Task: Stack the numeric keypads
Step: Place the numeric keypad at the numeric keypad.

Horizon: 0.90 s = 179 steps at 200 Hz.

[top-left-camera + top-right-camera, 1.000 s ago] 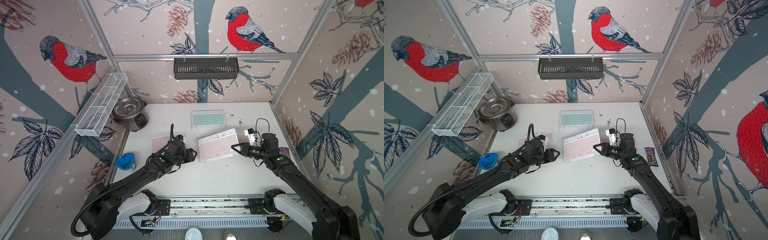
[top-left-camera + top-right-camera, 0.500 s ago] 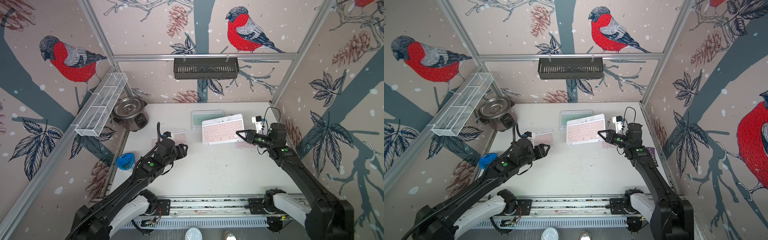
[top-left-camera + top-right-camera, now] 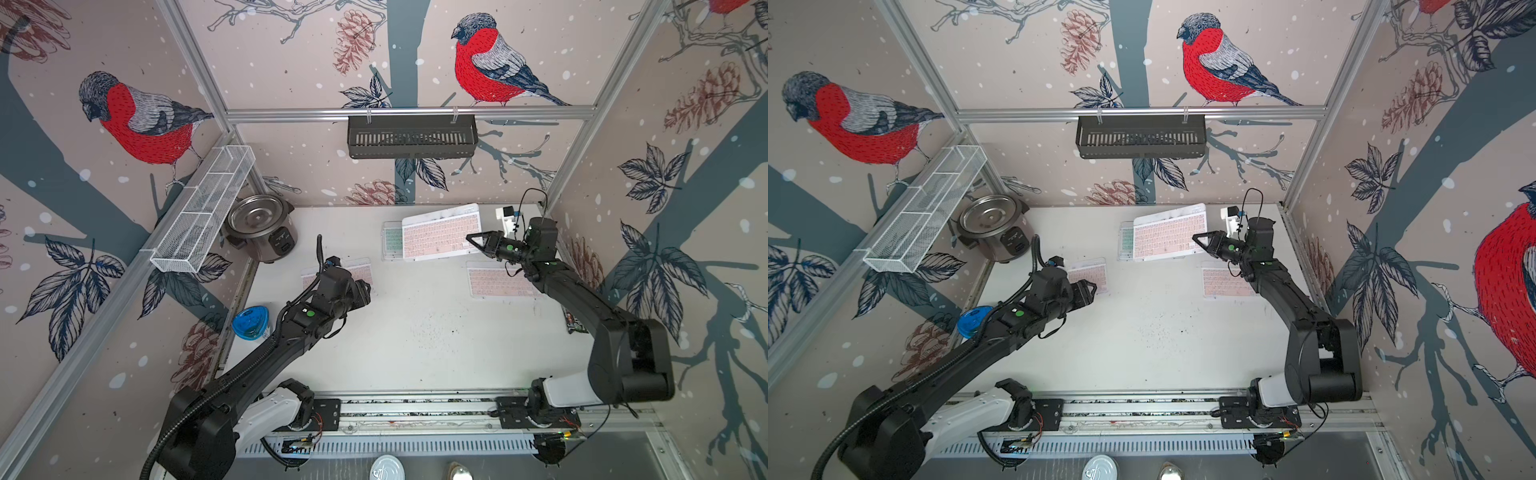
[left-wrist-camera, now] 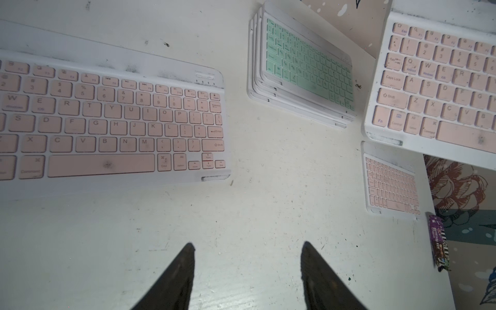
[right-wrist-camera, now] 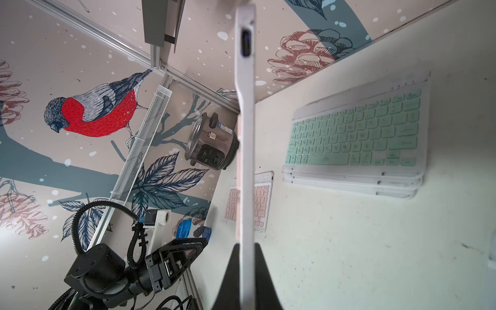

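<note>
The pink keypad is hanging raised and off-center over the stack. Next I will move my right gripper toward the mint green top (image 3: 392, 240) (image 5: 356, 131), set the keypad down on it and let go.
My right gripper (image 3: 471, 239) is shut on the edge of a pink keypad (image 3: 442, 232), holding it tilted in the air over a stack of keypads with a mint green one (image 3: 391, 244) on top. In the right wrist view the held keypad (image 5: 245, 161) shows edge-on between the fingers, beside the mint stack (image 5: 354, 134). Two more pink keypads lie flat: one at the right (image 3: 498, 282), one at the left (image 3: 359, 268), partly hidden by my left arm. The left gripper (image 4: 248, 245) is open and empty over bare table, near the left pink keypad (image 4: 107, 120).
A steel rice cooker (image 3: 259, 226) stands at the back left, under a white wire basket (image 3: 203, 208). A blue container (image 3: 249, 322) sits at the left edge, a purple snack wrapper (image 4: 438, 241) at the right edge. A black basket (image 3: 411, 135) hangs on the back wall.
The right gripper has carried the pink keypad up and back, over the mint stack. The left gripper has opened slightly and drawn back to the left.
</note>
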Tool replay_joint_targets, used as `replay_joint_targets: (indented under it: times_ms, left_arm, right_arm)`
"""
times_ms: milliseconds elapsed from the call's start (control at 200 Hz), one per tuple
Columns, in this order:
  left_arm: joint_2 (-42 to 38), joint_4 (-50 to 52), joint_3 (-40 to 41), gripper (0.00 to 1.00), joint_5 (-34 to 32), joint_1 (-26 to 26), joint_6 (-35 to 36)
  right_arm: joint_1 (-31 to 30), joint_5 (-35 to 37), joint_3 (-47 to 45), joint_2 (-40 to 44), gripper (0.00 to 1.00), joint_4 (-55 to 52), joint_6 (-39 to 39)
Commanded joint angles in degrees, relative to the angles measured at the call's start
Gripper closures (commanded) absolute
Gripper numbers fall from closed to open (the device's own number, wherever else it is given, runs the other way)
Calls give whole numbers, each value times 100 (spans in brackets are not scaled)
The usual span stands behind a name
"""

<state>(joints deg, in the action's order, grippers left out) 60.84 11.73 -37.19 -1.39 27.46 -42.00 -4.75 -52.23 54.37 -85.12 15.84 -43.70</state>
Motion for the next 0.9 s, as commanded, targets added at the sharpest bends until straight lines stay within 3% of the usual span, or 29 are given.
replay_joint_targets:
  times_ms: [0, 485, 891]
  left_arm:
    - [133, -360, -43, 37, 107, -178, 51]
    - [766, -980, -73, 37, 439, -760, 541]
    - [1215, -1313, -95, 38, 688, -962, 665]
  right_arm:
    - [-81, -82, 338, -446, 93, 556, -64]
    - [-474, 160, 1937, -2698, 93, 1127, -502]
    - [-544, 334, 2569, -3565, 93, 1159, -670]
